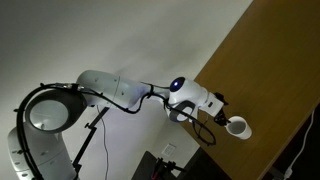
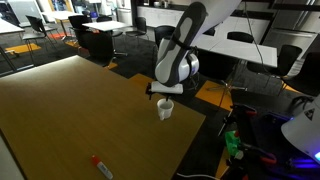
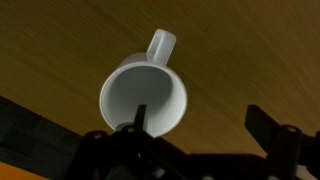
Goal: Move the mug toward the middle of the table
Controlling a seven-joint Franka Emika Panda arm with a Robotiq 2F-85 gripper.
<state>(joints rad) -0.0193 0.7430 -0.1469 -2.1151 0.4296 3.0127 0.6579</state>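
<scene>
I will lower my open gripper onto the mug's rim [image 1: 244,124] [image 3: 184,107] next, with one finger inside and the other outside. My fingers already hang on either side of it.
The small white mug [image 2: 165,108] stands upright near the edge of the brown wooden table [image 2: 70,110]; it also shows in an exterior view [image 1: 238,127]. In the wrist view the mug [image 3: 143,92] fills the middle left, with its handle pointing up and away. My gripper [image 3: 200,120] is open, just above the mug. Its left finger lies over the mug's inside and its right finger is over bare table [image 3: 230,50], well apart from the mug. The gripper sits right over the mug in both exterior views [image 2: 163,96] [image 1: 222,112].
A small red-orange object [image 2: 101,163] lies near the table's front edge. The table edge runs close beside the mug, with dark floor beyond it. Office desks and chairs [image 2: 250,45] stand behind the arm. A wide stretch of tabletop [image 1: 270,70] extends away from the mug.
</scene>
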